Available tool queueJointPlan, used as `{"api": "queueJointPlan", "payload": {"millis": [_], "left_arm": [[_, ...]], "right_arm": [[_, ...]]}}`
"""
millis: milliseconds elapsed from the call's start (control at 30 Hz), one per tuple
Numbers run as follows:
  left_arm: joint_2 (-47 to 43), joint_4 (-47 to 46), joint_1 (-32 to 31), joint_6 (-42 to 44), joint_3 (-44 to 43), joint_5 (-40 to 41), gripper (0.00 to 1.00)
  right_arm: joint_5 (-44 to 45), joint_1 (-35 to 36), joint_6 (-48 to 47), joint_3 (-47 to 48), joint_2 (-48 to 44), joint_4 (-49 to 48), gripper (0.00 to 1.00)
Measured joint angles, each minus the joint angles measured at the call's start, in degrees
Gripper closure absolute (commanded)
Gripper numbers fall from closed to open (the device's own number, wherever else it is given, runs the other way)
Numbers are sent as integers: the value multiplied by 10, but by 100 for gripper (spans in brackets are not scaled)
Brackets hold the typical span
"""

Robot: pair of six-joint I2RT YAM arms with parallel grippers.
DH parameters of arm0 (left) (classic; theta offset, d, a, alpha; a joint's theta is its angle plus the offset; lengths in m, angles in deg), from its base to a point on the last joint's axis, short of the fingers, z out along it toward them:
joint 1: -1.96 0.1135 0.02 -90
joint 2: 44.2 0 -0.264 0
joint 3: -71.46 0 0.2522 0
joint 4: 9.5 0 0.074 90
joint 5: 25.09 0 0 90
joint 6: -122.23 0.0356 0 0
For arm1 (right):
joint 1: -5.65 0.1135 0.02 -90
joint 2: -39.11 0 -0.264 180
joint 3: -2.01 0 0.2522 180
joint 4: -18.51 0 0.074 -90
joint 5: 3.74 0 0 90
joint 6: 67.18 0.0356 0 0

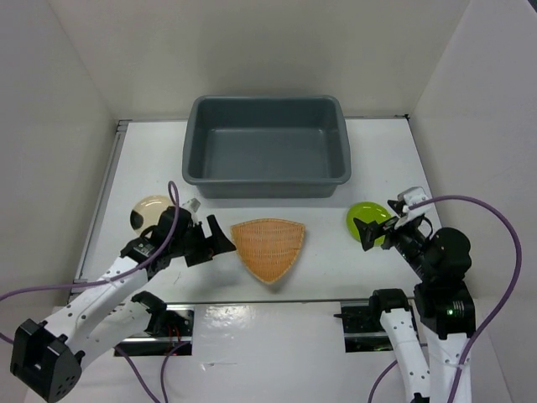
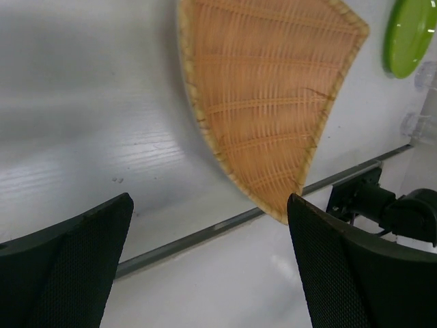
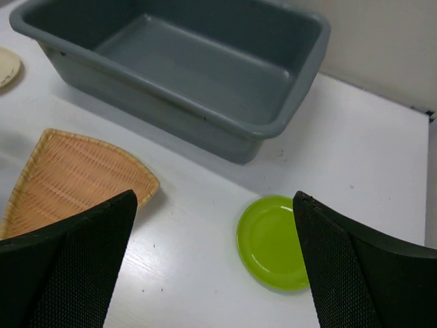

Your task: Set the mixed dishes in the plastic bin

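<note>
The fan plate (image 1: 268,246) lies flat, so my left gripper lowers toward it next and brings its open fingers around the plate's nearest side edge.
The dark grey plastic bin (image 1: 267,180) stands empty at the table's back middle; it also shows in the right wrist view (image 3: 205,113). The orange-tan woven fan plate (image 1: 268,246) lies flat in front of it, and in the left wrist view (image 2: 266,89). My left gripper (image 1: 225,235) is open and empty just left of the fan plate (image 3: 68,181). The cream plate (image 1: 149,206) lies behind the left arm, partly hidden. My right gripper (image 1: 375,216) is open and empty above the lime-green plate (image 1: 364,220), which lies flat (image 3: 273,242). I cannot pick out the clear glass piece.
White enclosure walls stand left, right and behind. A metal strip (image 2: 205,236) runs along the table's near edge, with the arm bases (image 1: 377,315) just beyond it. Purple cables (image 1: 503,227) loop off both arms. Bare white table (image 1: 151,155) lies on both sides of the bin.
</note>
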Motion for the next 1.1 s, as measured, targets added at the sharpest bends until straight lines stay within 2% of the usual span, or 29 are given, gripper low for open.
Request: {"api": "queueJointPlan", "payload": {"millis": [167,333,567,767,900,933,1033,1100], "left_arm": [[33,-74,11,-34,64,-16,0],[90,-180,34,-73,117,-62,0],[248,-303,43,-71,88,-138,0],[313,-390,44,-71,74,-174,0],[341,-440,44,-71,77,-193,11],[346,-450,44,-72,79,-196,17],[366,-478,44,-73,84,-207,26],[376,-491,44,-73,87,-213,39]], "right_arm": [[-1,0,3,0,-46,-20,1],[0,0,7,0,-51,-26,1],[3,0,11,0,-51,-27,1],[5,0,11,-3,-64,-28,1],[5,0,13,-4,-71,-33,1],[5,0,13,-4,-72,-35,1],[5,0,13,-4,-72,-38,1],[5,0,13,-5,-73,-39,1]]}}
